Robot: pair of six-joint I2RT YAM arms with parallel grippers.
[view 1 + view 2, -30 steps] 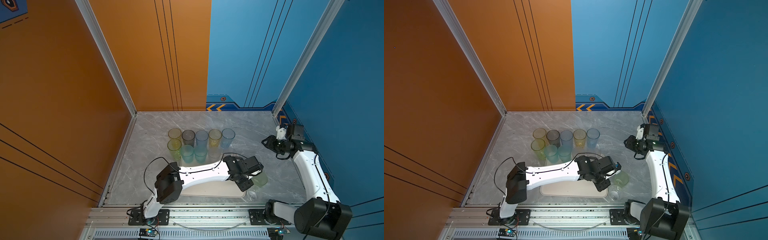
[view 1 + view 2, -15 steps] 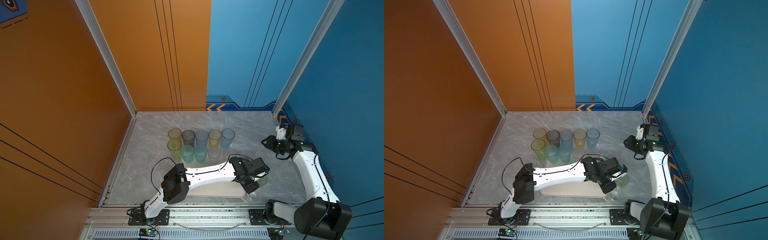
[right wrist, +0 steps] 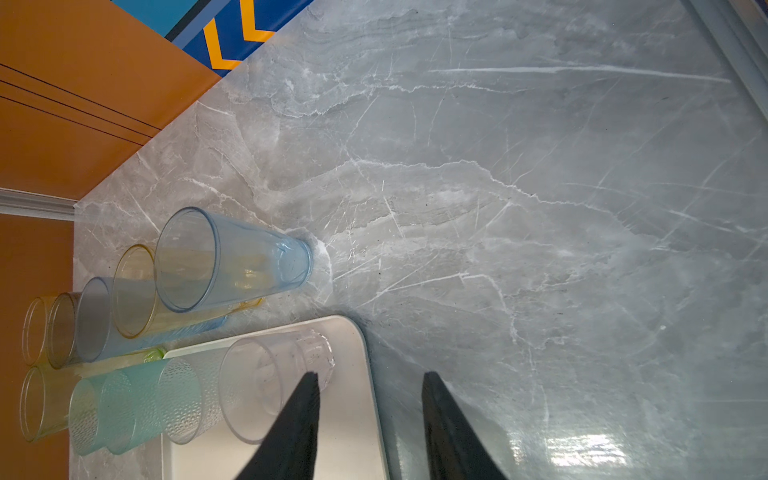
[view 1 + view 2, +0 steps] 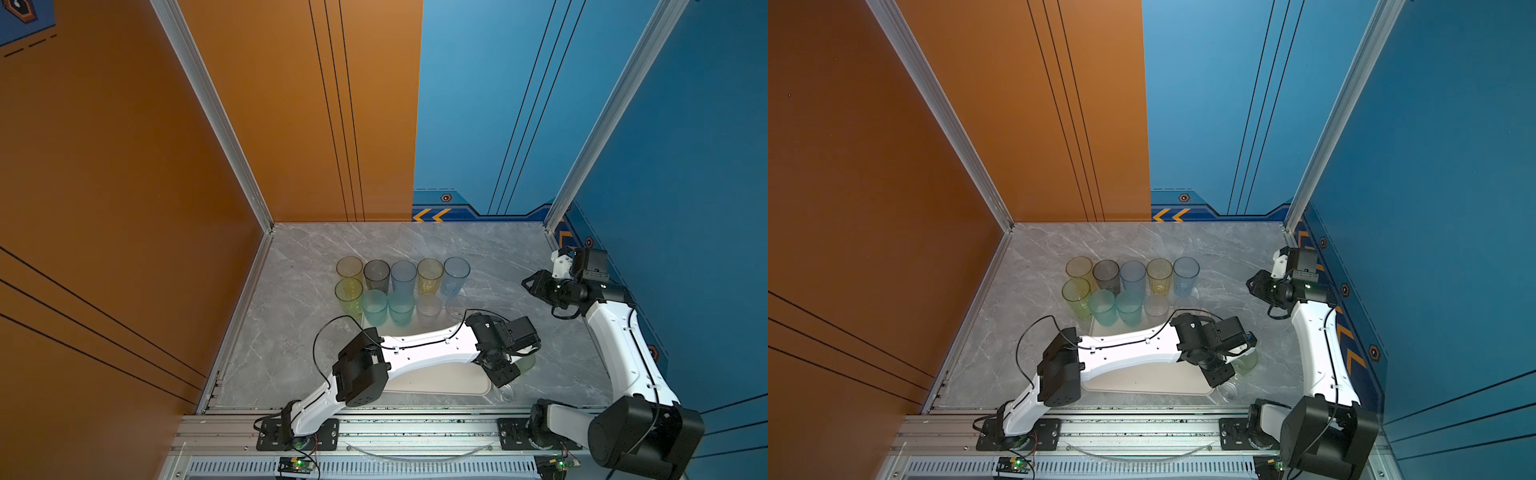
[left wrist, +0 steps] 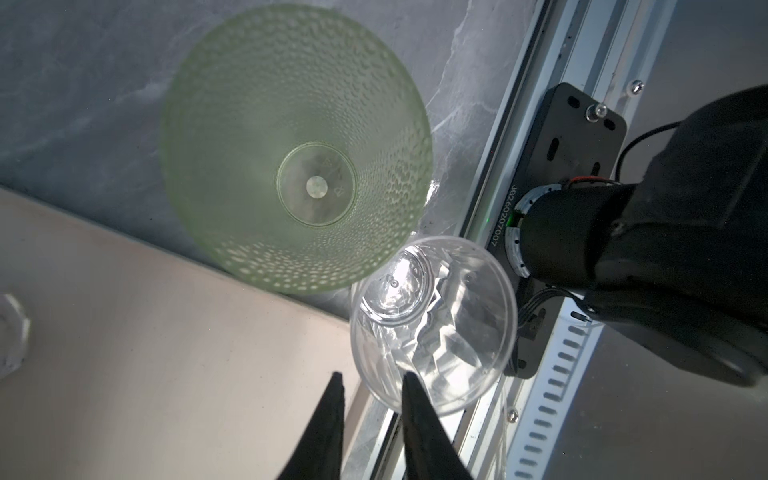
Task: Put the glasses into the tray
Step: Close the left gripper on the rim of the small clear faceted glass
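My open fingers don't have the clear glass's side between them yet. I need to move my left gripper down over the edge of the clear glass's rim by the tray next and close on it.
The cream-white tray (image 4: 440,380) (image 4: 1142,382) lies near the table's front, partly under my left arm. Short teal (image 4: 375,307) and clear glasses (image 3: 274,386) stand along its far edge. Tall glasses (image 4: 403,276) stand in a row on the table behind it. A pale green textured glass (image 5: 295,149) (image 4: 528,363) and a clear glass (image 5: 432,324) (image 4: 503,392) stand on the table off the tray's right front corner. My left gripper (image 5: 372,386) (image 4: 505,376) is narrowly open, its fingertips just above the clear glass's rim. My right gripper (image 3: 372,386) (image 4: 530,286) hangs open and empty at the back right.
An aluminium rail (image 5: 536,415) and my right arm's base (image 5: 665,232) sit right beside the clear glass at the table's front edge. An orange wall (image 4: 124,208) closes the left side and a blue wall (image 4: 685,187) the right.
My left gripper has moved right and toward the front edge, from beside the pale green glass to over the clear glass. The right arm has not moved.
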